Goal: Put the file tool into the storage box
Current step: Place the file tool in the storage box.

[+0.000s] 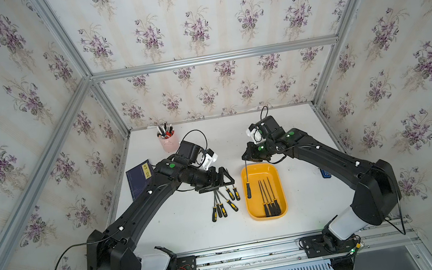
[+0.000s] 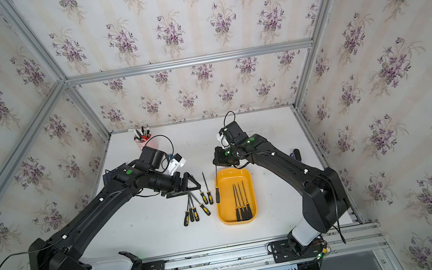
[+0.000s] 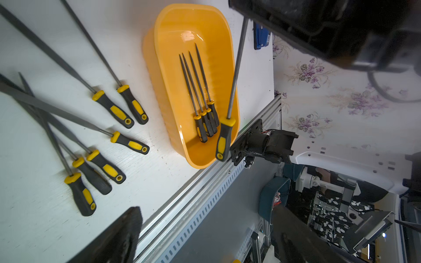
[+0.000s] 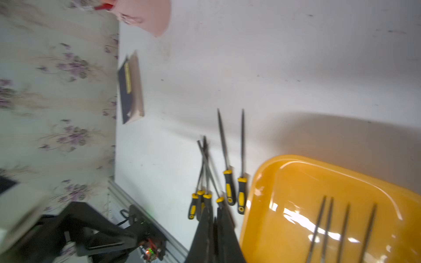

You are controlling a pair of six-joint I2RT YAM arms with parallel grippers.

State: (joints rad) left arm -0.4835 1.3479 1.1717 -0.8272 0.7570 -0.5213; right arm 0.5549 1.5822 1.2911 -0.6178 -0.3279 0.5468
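Note:
My right gripper should next move down and back into the storage box (image 1: 278, 173), over its bare bottom beside the stored files, and release the file tool's tip in the open space.
The orange-yellow storage box (image 1: 278, 173) lies right of centre on the white table, with several files (image 1: 269, 201) side by side inside it. My right gripper (image 1: 247, 159) hangs over the box's far left corner, shut on the metal tip of a file tool (image 1: 247, 179). Its black-and-yellow handle (image 3: 224, 139) dangles above the box, higher than the rim. In the right wrist view the jaws (image 4: 215, 234) are pressed together beside the box (image 4: 296, 182). My left gripper (image 1: 220, 183) is open and empty, hovering over several loose files (image 1: 223, 202) left of the box.
A pink pen cup (image 1: 168, 143) stands at the back left. A dark blue book (image 1: 140, 179) lies by the left wall, partly under my left arm. A small blue object (image 1: 325, 174) sits under my right arm. An aluminium rail (image 1: 256, 254) runs along the front.

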